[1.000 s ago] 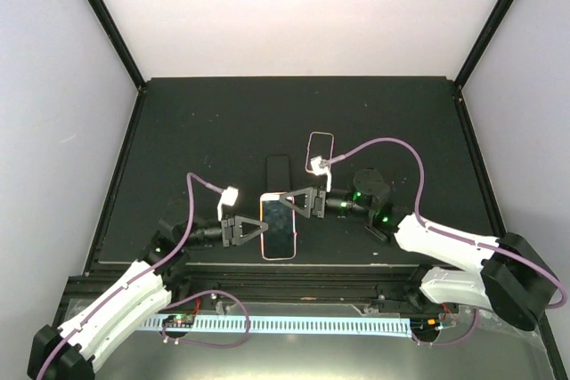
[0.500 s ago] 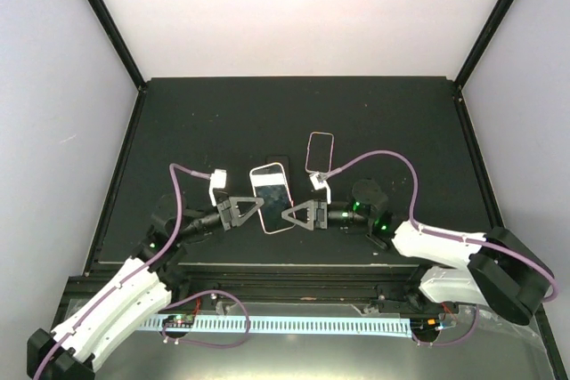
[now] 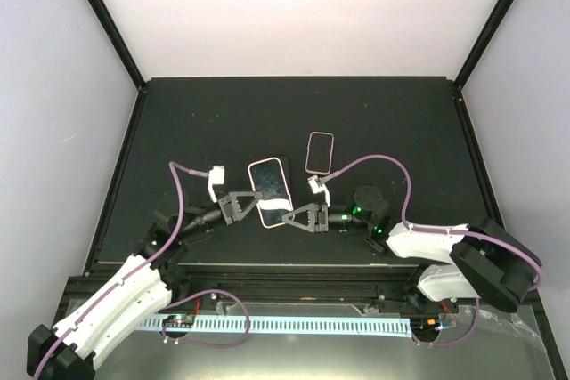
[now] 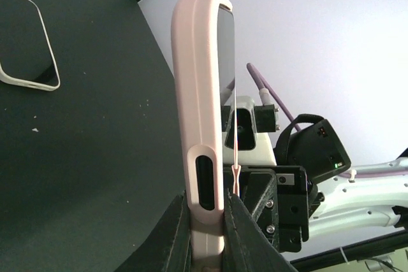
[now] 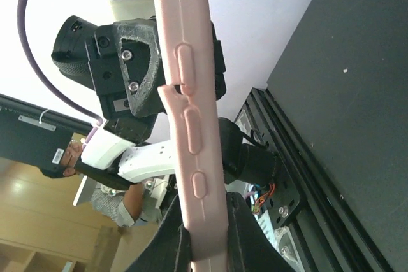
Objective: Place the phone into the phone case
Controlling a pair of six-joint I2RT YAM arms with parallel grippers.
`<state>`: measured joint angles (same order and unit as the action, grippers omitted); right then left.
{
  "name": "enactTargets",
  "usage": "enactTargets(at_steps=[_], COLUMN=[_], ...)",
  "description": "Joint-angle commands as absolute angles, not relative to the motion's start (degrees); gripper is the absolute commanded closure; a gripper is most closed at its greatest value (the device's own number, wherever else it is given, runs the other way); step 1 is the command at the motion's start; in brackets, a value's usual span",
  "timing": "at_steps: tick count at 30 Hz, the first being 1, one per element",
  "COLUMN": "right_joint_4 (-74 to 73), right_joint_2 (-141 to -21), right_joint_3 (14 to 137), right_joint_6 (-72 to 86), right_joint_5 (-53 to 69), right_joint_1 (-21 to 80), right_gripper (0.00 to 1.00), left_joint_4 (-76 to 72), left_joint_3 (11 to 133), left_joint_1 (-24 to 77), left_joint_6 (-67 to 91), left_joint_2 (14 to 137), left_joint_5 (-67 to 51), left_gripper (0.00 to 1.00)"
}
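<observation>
The case will next go down and to the right in the top view with my right gripper, to be released on bare tabletop [image 3: 305,197] beside the dark slab, because the phone is inside the case.
A phone with a dark screen sits inside a pink phone case [image 3: 270,189], held well above the dark table. The left wrist view shows the case [image 4: 203,81] edge-on and upright, the screen on its right side. My left gripper [image 3: 253,207] is shut on its lower left edge, and that view shows the jaws [image 4: 207,221] clamped on both faces. My right gripper [image 3: 286,217] is shut on the lower right corner. In the right wrist view its jaws [image 5: 207,237] pinch the pink side [image 5: 188,93] that carries the buttons.
A second white-rimmed case or phone [image 3: 320,152] lies flat to the right at the back, also in the left wrist view [image 4: 25,49]. A dark slab [image 3: 286,161] peeks from behind the held phone. The table's metal rail [image 5: 299,176] runs along the near edge.
The left gripper carried the cased phone back and turned it. The right gripper came off its upper right edge, dropped nearer, and shut on the lower right corner.
</observation>
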<state>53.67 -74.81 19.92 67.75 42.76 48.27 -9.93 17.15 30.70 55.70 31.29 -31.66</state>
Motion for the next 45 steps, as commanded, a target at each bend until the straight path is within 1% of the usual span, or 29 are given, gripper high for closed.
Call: enactTargets(at_steps=[1, 6, 7, 12, 14, 17, 22, 25, 27, 28, 31, 32, 33, 38, 39, 40, 45], right_joint_4=[57.9, 59.4, 60.3, 65.1, 65.5, 64.8, 64.4, 64.6, 64.9, 65.1, 64.9, 64.6, 64.3, 61.9, 61.8, 61.5, 57.5], right_joint_2=[-75.7, -75.8, -75.8, -76.7, -76.9, -77.2, -78.2, -79.3, -79.8, -80.0, -80.4, -80.5, -80.5, -80.1, -79.9, -79.8, -78.6], right_joint_3=[19.2, 18.5, 18.2, 17.5, 17.6, 17.9, 18.4, 18.9, 19.1, 19.1, 19.2, 19.3, 19.4, 19.0, 18.9, 18.8, 18.3], right_joint_6=[70.1, 71.0, 71.5, 74.5, 75.1, 75.2, 75.2, 75.5, 75.7, 75.8, 75.8, 75.6, 75.5, 74.5, 74.4, 74.1, 72.4], right_joint_5=[41.8, 40.5, 39.9, 36.7, 35.7, 33.9, 32.0, 31.9, 31.9, 31.8, 31.7, 31.7, 31.7, 31.1, 31.0, 30.9, 29.7], right_joint_1=[48.7, 48.6, 48.7, 48.7, 48.6, 48.6, 48.7, 48.6, 48.6, 48.7, 48.6, 48.6, 48.7, 48.7, 48.7, 48.6, 48.7], right_gripper=[0.99, 0.99, 0.99, 0.99, 0.99, 0.99, 0.99, 0.99, 0.99, 0.99, 0.99, 0.99, 0.99, 0.99, 0.99, 0.99, 0.99], left_joint_4=[-13.1, -12.5, -12.4, -13.7, -14.1, -16.6, -18.5, -19.4, -18.8, -18.2, -17.1, -16.7, -15.9, -12.8, -12.2, -11.4, -2.5], left_joint_3=[20.3, 20.3, 20.2, 18.6, 17.3, 14.9, 12.4, 11.8, 11.9, 12.1, 12.3, 12.4, 12.5, 13.4, 13.6, 14.0, 17.6], left_joint_1=[30.6, 30.6, 30.6, 30.5, 30.5, 30.6, 30.6, 30.6, 30.7, 30.6, 30.7, 30.6, 30.6, 30.6, 30.6, 30.6, 30.5], left_joint_6=[53.8, 54.5, 55.0, 57.4, 58.4, 60.6, 62.4, 62.8, 62.7, 62.5, 61.8, 61.7, 61.5, 60.1, 59.9, 59.6, 55.8], left_joint_2=[31.4, 32.2, 32.4, 33.2, 33.6, 34.5, 35.7, 36.1, 36.4, 36.7, 38.0, 38.4, 38.7, 38.7, 38.5, 38.2, 36.6], left_joint_5=[-30.6, -30.9, -31.0, -32.9, -33.9, -36.2, -37.8, -38.3, -38.1, -38.1, -38.0, -37.9, -37.7, -36.9, -36.8, -36.6, -34.1], left_gripper=[0.98, 0.98, 0.95, 0.66, 0.60, 0.56, 0.55, 0.58, 0.64, 0.69, 0.87, 0.96, 0.98, 0.98, 0.97, 0.93, 0.61])
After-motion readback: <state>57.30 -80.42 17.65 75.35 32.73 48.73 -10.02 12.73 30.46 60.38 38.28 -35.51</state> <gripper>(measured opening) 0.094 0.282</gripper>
